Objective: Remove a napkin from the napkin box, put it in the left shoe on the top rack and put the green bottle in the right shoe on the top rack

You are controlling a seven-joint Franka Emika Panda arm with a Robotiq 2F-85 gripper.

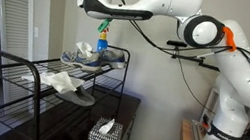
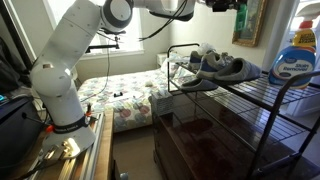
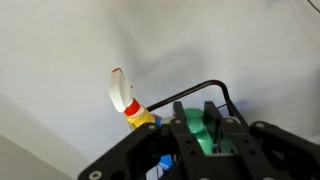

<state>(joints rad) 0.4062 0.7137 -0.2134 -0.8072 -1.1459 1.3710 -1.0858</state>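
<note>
The green bottle hangs high above the rack [image 1: 25,59], so my gripper will next turn, come back and go down over the grey sneaker next to the blue detergent bottle.
My gripper [image 1: 103,18] hangs above the far end of the top rack [image 1: 25,59], shut on the green bottle [image 1: 102,38]. In the wrist view the gripper [image 3: 196,110] clamps the bottle's green body [image 3: 193,122]. A yellow neck with a red-and-white tip sticks out to the left. The pair of grey sneakers [image 1: 91,58] sits on the top rack just under the bottle. They also show in an exterior view [image 2: 220,67], below the gripper [image 2: 228,6]. The napkin box [image 1: 104,138] stands on the low dark table. I can make out the napkin in the left sneaker.
A white cloth heap [image 1: 61,80] and a flat grey sandal [image 1: 82,97] lie on the rack nearer the camera. A large blue detergent bottle [image 2: 295,55] stands close to the camera. A bed [image 2: 120,95] lies behind the rack [image 2: 270,95]. The wall is close behind the shoes.
</note>
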